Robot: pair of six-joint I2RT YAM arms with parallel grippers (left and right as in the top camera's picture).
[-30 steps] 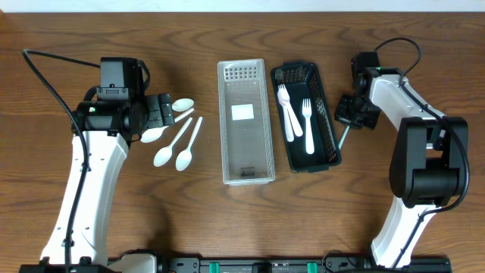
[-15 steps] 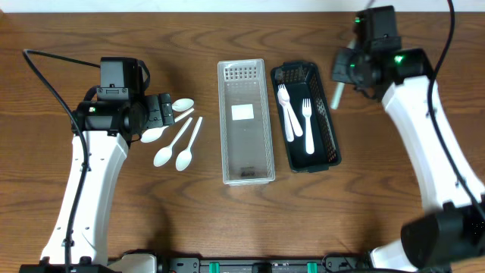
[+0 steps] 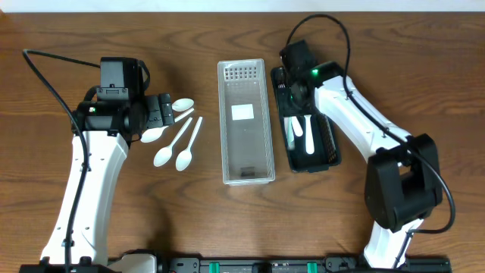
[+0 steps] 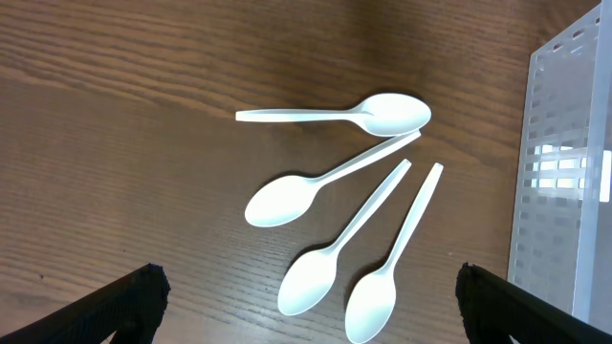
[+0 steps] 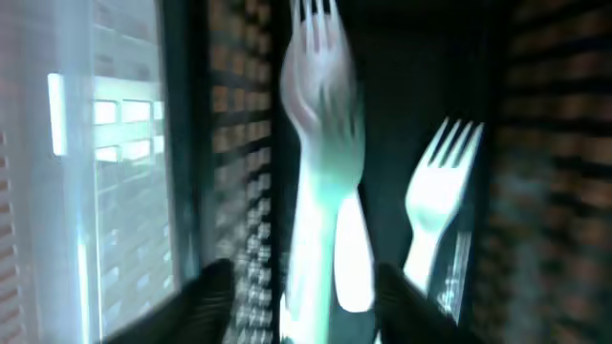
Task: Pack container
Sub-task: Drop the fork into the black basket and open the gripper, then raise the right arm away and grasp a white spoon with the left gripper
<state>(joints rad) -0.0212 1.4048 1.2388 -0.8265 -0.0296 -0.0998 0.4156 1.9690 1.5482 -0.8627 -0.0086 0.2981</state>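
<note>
My left gripper will move down toward the clear basket [image 3: 246, 174] next and turn onto the handle of the spoon nearest the basket, because that handle lies at a slant to its fingers.
Several white plastic spoons [image 4: 325, 191] lie on the wood left of the clear basket [image 3: 246, 174]; they also show in the overhead view [image 3: 176, 136]. My left gripper [image 4: 304, 306] hangs open above them, touching none. My right gripper [image 3: 294, 89] is down over the far end of the black mesh basket [image 3: 331, 144]. In the blurred right wrist view its fingers [image 5: 304, 306] stand apart, with the pale blue-green fork between them and white forks [image 5: 320, 143] lying lengthwise in the basket below. I cannot see a finger touching a fork.
The clear basket holds only a white label [image 3: 242, 111]; its wall shows at the left of the right wrist view [image 5: 86, 143]. The two baskets stand side by side at the table's middle. The right arm [image 3: 364, 114] arches over the black basket's right side.
My right arm swung from the table's right side, carrying a pale blue-green fork, up and to the left over the black basket. The left arm and spoons have not moved.
</note>
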